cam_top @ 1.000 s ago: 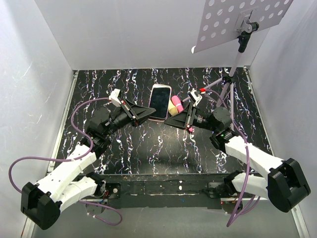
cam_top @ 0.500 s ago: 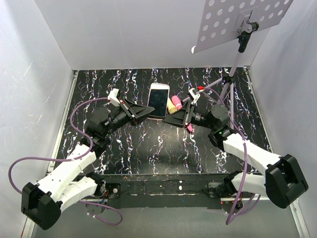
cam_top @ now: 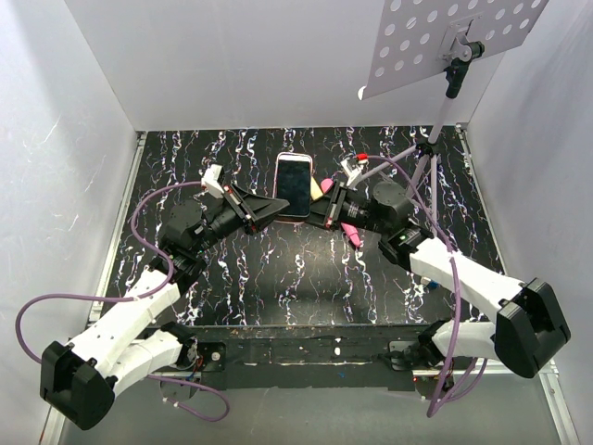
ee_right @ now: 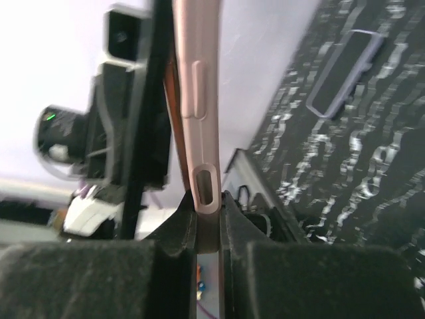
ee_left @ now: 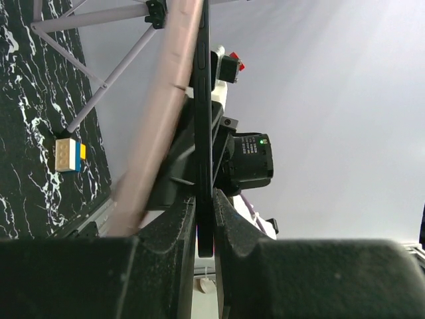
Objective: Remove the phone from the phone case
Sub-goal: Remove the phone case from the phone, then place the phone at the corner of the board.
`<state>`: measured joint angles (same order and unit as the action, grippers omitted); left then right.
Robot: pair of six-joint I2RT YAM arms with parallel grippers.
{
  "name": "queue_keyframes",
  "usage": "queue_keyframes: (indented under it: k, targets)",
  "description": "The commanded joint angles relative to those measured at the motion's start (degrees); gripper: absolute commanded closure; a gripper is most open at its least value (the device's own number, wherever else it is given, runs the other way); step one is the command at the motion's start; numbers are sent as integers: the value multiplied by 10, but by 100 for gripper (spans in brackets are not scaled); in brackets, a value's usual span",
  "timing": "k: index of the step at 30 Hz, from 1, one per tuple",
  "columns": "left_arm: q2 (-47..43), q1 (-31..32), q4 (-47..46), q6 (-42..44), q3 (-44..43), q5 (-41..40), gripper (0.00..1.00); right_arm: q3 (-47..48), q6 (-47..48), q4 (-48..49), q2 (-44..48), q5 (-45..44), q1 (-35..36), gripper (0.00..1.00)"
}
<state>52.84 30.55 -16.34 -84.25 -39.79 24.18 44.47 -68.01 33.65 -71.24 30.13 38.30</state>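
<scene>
The left gripper carries the phone to the bare far table corner (cam_top: 161,157) next, below it and to its left in the top view, lowers the phone and releases.
The phone (cam_top: 295,184) is held up above the table between both arms, its dark screen facing the top camera and a pink rim of the phone case (cam_top: 309,185) around it. My left gripper (cam_top: 281,208) is shut on the phone's thin dark edge (ee_left: 204,126); its jaws (ee_left: 206,199) pinch only that slab, while the salmon-pink phone case (ee_left: 163,113) stands off beside it. My right gripper (cam_top: 326,211) is shut on the phone case's edge (ee_right: 198,119), its jaws (ee_right: 207,199) closed just below an oval port cutout.
A pink marker-like stick (cam_top: 352,232) lies under the right arm, with a yellowish object (cam_top: 318,189) beside the phone. A tripod (cam_top: 431,153) carrying a perforated plate (cam_top: 445,37) stands at the back right. Another dark-screened phone (ee_right: 345,70) lies on the marbled table, and a small toy block (ee_left: 70,154) sits by the tripod leg.
My right gripper has moved left to the phone and closed on the case's edge. The left gripper kept its grip and barely moved.
</scene>
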Motion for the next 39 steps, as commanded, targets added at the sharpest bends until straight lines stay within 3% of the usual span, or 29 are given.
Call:
queue_keyframes:
  k: [1, 4, 10, 15, 19, 22, 27, 32, 39]
  targets:
    - [-20, 11, -61, -28, -3, 53, 100, 76, 143, -284, 21, -242, 13, 99]
    - [-23, 11, -86, -50, 8, 54, 100, 84, 188, -336, 19, -350, 13, 99]
    - [-47, 7, -32, -24, 1, 26, 100, 97, 267, -360, -8, -377, 12, 99]
    - [-60, 5, 137, 69, -70, -32, 100, 96, 286, -380, -6, -275, 12, 99]
    - [-41, -2, 309, 146, -141, -154, 100, 68, 295, -390, 26, -180, 18, 99]
    - [9, -24, 357, 157, -180, -223, 100, 38, 300, -417, 68, -163, 28, 99]
    - [108, -79, 309, 126, -204, -314, 100, -14, 315, -467, 161, -161, 32, 99]
    - [197, -126, 178, 125, -203, -435, 100, -21, 334, -533, 221, -181, 32, 99]
    - [338, -203, 125, 23, -240, -522, 100, 8, 337, -589, 232, -169, 32, 99]
